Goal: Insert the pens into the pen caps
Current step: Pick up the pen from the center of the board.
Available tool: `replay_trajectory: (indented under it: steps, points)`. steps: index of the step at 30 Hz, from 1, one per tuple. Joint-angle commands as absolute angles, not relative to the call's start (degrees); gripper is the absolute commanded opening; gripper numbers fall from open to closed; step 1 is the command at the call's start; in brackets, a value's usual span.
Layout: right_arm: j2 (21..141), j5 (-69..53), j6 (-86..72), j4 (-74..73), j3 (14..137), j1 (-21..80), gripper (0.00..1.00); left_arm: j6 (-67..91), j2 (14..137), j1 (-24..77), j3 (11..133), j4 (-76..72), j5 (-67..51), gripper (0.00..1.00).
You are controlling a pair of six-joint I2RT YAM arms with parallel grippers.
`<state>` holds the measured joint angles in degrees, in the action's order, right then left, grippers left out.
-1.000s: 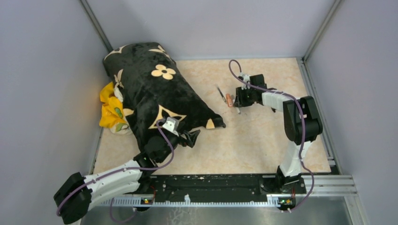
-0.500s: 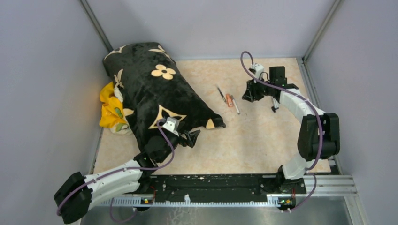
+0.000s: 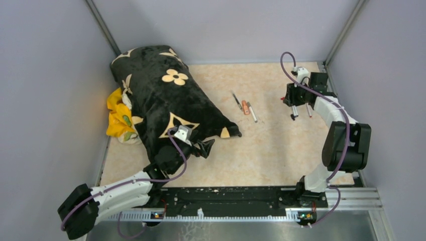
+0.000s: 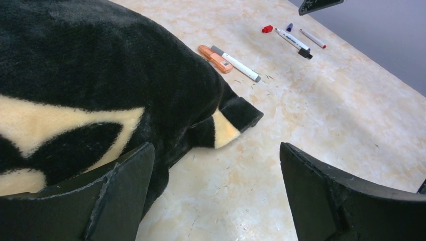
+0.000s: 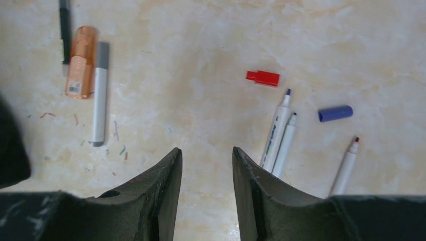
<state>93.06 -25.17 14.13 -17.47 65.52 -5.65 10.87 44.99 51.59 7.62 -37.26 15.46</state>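
Observation:
The blue-tipped marker's bare tip needs a cap, so the robot will lower its right gripper toward the right in the wrist view, around the marker body's rear half (image 3: 294,111) (image 5: 268,157).
My right gripper (image 3: 292,100) (image 5: 206,153) is open and empty, hovering over the table just left of two uncapped white markers (image 5: 275,133) lying side by side. A third white marker with a red tip (image 5: 345,165) lies to their right. A red cap (image 5: 262,78) and a purple cap (image 5: 335,113) lie loose nearby. Further left lie a thin dark pen (image 5: 64,30), an orange marker (image 5: 80,63) and a white marker with a grey cap (image 5: 99,93). My left gripper (image 3: 206,147) (image 4: 216,150) is open and empty beside the blanket's corner.
A big black plush blanket with cream flowers (image 3: 161,100) covers the left of the table, with a yellow cloth (image 3: 118,118) under its left edge. Grey walls enclose the table on three sides. The table (image 3: 261,150) is beige marble-patterned.
My right arm has swung to the right, from beside the orange marker group to over the right-hand group of white markers and caps. The left arm has not moved.

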Motion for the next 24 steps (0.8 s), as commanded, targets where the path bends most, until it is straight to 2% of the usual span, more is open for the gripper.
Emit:
replay_trajectory:
  steps: [1,9,14,24]
  points:
    - [94.6,-16.6,14.1,-14.4,65.2,-6.3,0.41,11.2,45.1,51.2,7.6,-38.4,16.0,0.99]
    - [99.1,-11.6,14.8,-15.9,66.3,-6.8,0.38,11.2,45.0,51.2,7.5,-38.4,16.2,0.99]
    - [101.0,-11.0,15.3,-16.7,67.1,-6.8,0.31,11.3,45.4,51.2,7.7,-38.5,16.3,0.99]
    - [103.3,-8.2,16.1,-16.5,67.6,-6.9,0.30,11.3,46.1,51.2,8.0,-38.5,16.2,0.99]
